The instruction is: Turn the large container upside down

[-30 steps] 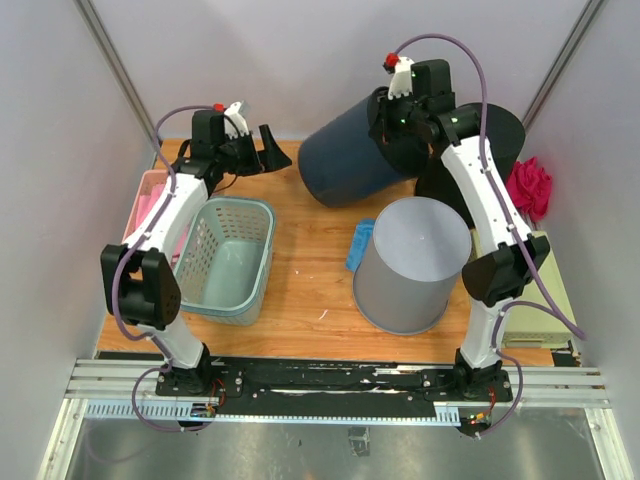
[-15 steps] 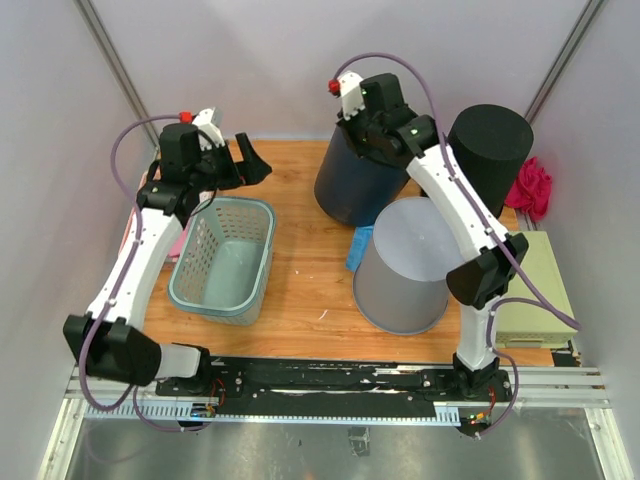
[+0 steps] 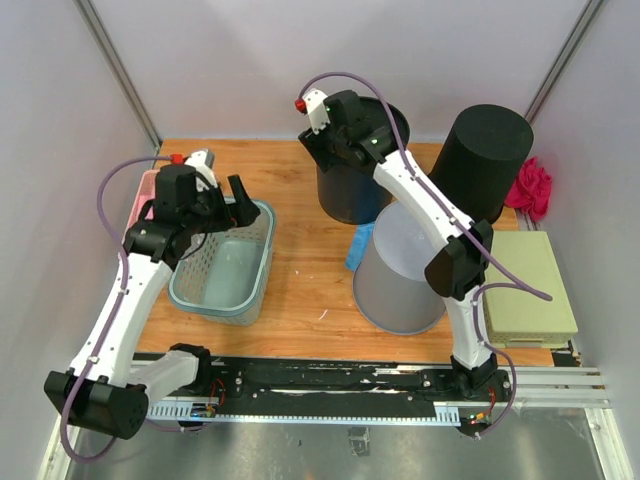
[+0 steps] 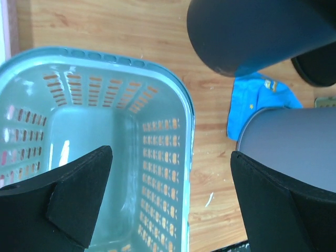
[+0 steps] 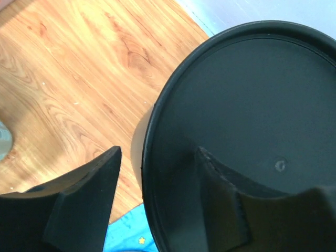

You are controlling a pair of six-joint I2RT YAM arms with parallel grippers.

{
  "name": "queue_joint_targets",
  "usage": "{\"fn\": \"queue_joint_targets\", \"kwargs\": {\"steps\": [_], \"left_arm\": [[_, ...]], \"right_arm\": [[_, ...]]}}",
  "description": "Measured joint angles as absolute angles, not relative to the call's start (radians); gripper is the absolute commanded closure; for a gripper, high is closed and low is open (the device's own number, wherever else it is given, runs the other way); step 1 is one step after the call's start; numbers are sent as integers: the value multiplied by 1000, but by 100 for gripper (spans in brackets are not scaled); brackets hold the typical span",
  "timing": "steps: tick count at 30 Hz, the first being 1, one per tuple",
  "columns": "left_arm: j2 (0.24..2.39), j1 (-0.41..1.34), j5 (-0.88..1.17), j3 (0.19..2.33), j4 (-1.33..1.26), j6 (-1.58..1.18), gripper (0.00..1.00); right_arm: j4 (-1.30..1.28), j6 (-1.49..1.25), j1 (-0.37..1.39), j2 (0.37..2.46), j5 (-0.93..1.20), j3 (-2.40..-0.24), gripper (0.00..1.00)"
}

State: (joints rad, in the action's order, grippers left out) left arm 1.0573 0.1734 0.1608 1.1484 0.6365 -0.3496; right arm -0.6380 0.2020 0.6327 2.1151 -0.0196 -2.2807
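Next, the left gripper moves back and down astride the teal basket's rim nearest the grey bin point(image 4: 187, 184), then closes, because the basket's rim runs between its open fingers.
The large container point(image 3: 345, 195) is a dark navy bin standing on end at the back middle of the table, its open mouth seemingly upward. In the right wrist view I look down on its round rim and dark inside point(image 5: 252, 105). My right gripper point(image 3: 352, 135) is open at the top of it point(image 5: 157, 152), one finger outside the rim and the other over the mouth. My left gripper point(image 3: 228, 200) hangs wide open over the right wall of a teal basket point(image 4: 189, 115), holding nothing point(image 4: 171, 152). The bin's lower end point(image 4: 252, 31) also shows in the left wrist view.
A grey bin point(image 3: 400, 280) sits mouth down in front of the navy one, with a blue cloth point(image 3: 360, 245) between them. A black cylinder point(image 3: 485, 160) stands at back right beside a pink cloth point(image 3: 530, 185) and a beige box point(image 3: 530, 290). The teal basket point(image 3: 215, 305) is at left.
The navy bin went from lying tilted to standing on end as my right gripper swung left with it. That gripper has now opened. My left arm drew back over the basket.
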Motion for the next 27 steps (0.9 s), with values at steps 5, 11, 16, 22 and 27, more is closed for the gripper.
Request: {"fn": "queue_joint_targets", "kwargs": {"steps": [5, 11, 16, 22, 27], "left_arm": [[1057, 319, 43, 1129, 690, -369, 1], [1072, 507, -120, 1034, 724, -438, 15], [1134, 585, -186, 985, 719, -487, 46], [1191, 604, -181, 980, 661, -507, 95], [1213, 609, -136, 1039, 640, -502, 100]], "right_arm": [[-670, 179, 633, 2084, -28, -2274, 31], [-683, 122, 633, 1854, -27, -2147, 31], [-628, 61, 625, 1559, -24, -1925, 31], [-604, 14, 600, 1388, -32, -1730, 31], [-622, -1, 582, 1332, -68, -1637, 32]]}}
